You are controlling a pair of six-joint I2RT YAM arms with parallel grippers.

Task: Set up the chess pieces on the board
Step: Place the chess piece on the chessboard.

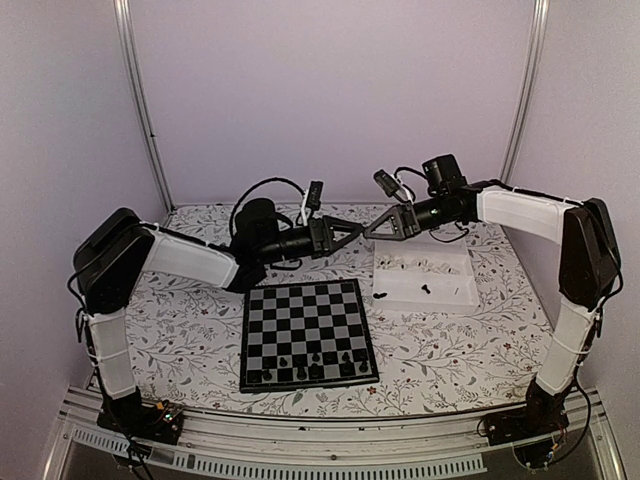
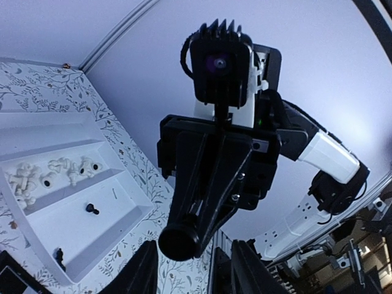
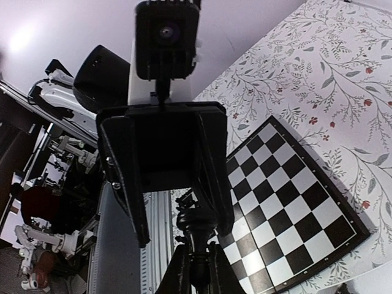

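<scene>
I should next swing my right gripper back, tip it down and lower it to release at the gap among the black pieces in the board's near row.
My two grippers meet tip to tip in the air behind the board (image 1: pixel 305 325). My right gripper (image 1: pixel 373 228) is shut on a black chess piece (image 3: pixel 196 236), which its own view shows between its fingertips (image 3: pixel 197 272). The piece's round end (image 2: pixel 179 241) points at my left gripper (image 2: pixel 196 269). My left gripper (image 1: pixel 354 229) is open, and its fingers (image 3: pixel 131 208) flank the piece without closing on it. Several black pieces (image 1: pixel 315 366) stand along the board's near rows. The board also shows in the right wrist view (image 3: pixel 288 202).
A white tray (image 1: pixel 445 290) lies right of the board, with several white pieces (image 1: pixel 415 263) in its far part and two black pieces (image 1: pixel 380 294) in its near part. It also shows in the left wrist view (image 2: pixel 73 202). A flowered cloth (image 1: pixel 190 330) covers the table.
</scene>
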